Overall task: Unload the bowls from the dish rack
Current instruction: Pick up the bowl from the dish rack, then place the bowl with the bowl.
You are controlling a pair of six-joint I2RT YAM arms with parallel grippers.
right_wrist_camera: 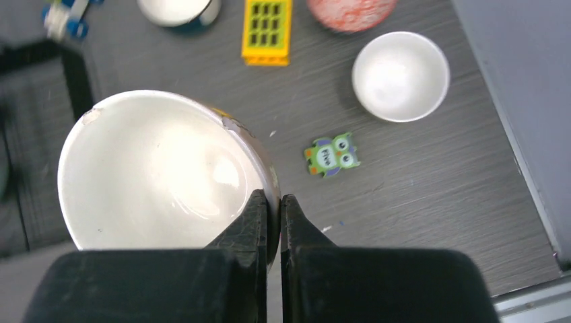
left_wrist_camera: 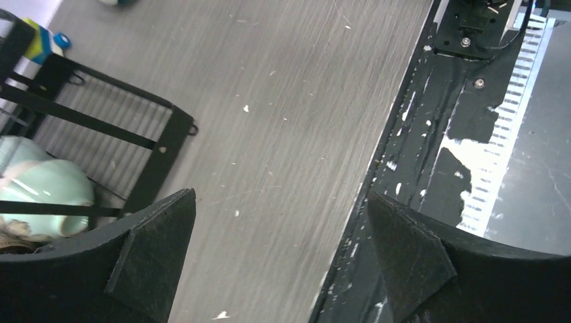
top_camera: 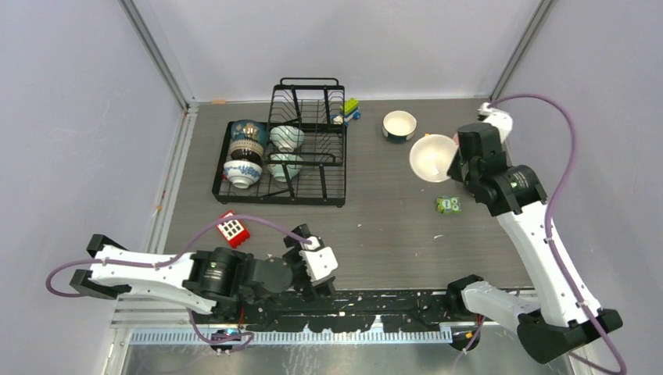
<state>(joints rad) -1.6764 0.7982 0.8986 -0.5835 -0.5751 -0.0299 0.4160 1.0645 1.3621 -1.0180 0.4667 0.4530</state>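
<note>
My right gripper moves down to the right in the top view next and releases the cream bowl (right_wrist_camera: 158, 168) into the white bowl (right_wrist_camera: 400, 75), which stands open and empty.
The black wire dish rack (top_camera: 322, 186) stands at the back left of the table. It holds three patterned bowls (top_camera: 248, 139) (top_camera: 241, 173), one of them blue-and-white, and two pale green bowls (top_camera: 287, 138) (top_camera: 284, 166). My right gripper (right_wrist_camera: 274, 210) is shut on the rim of a cream bowl (right_wrist_camera: 158, 168), held tilted above the table at the right (top_camera: 432, 158). Below it stand a white bowl (right_wrist_camera: 400, 75), a red-patterned bowl (right_wrist_camera: 350, 10) and a blue-sided bowl (top_camera: 399, 125). My left gripper (left_wrist_camera: 283, 252) is open and empty, high over the table's front edge (top_camera: 311, 262), with the rack's corner (left_wrist_camera: 161, 145) and a pale green bowl (left_wrist_camera: 40, 188) to its left.
A red block (top_camera: 232, 229) lies in front of the rack. A green owl toy (top_camera: 448, 205) (right_wrist_camera: 331, 154) and a yellow block (right_wrist_camera: 267, 30) lie near the right-hand bowls. Small toy blocks (top_camera: 349, 109) sit by the rack's back right corner. The black base rail (left_wrist_camera: 431, 134) runs along the near edge.
</note>
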